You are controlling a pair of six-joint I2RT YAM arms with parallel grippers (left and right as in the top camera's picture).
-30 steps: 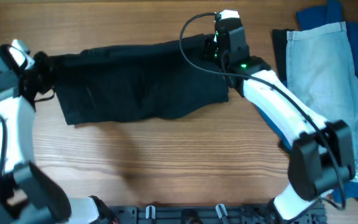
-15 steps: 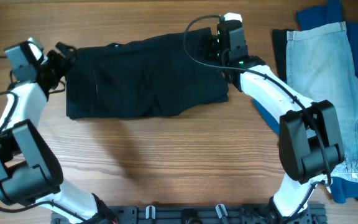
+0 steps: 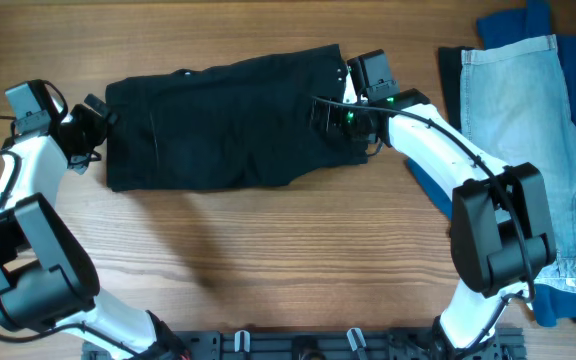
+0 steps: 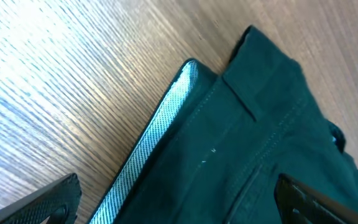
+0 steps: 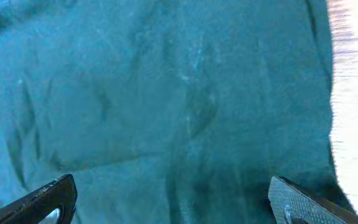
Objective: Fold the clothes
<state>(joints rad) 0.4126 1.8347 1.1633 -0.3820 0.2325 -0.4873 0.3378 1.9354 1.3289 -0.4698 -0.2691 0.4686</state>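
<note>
My left gripper will lower and shift to the right in the overhead view onto the waistband edge, which lies between its spread fingers.
A black garment (image 3: 228, 125) lies folded in a flat rectangle on the wooden table. My left gripper (image 3: 93, 115) stands open at its left edge; in the left wrist view the waistband and a belt loop of the garment (image 4: 247, 137) lie between the spread fingers (image 4: 45, 202), and the left gripper (image 4: 179, 208) holds nothing. My right gripper (image 3: 330, 115) hovers open over the garment's right end. In the right wrist view dark cloth (image 5: 166, 93) fills the frame, with the right gripper (image 5: 173, 208) wide apart above it.
A pile of clothes sits at the right edge: light blue jeans (image 3: 523, 110) over darker blue cloth (image 3: 528, 25). Bare wooden table (image 3: 268, 260) stretches in front of the black garment. The arm bases stand at the near edge.
Both grippers have opened and let go of the black garment. The garment, pulled long a second ago, now lies shorter and flat. The right gripper has moved down over the cloth.
</note>
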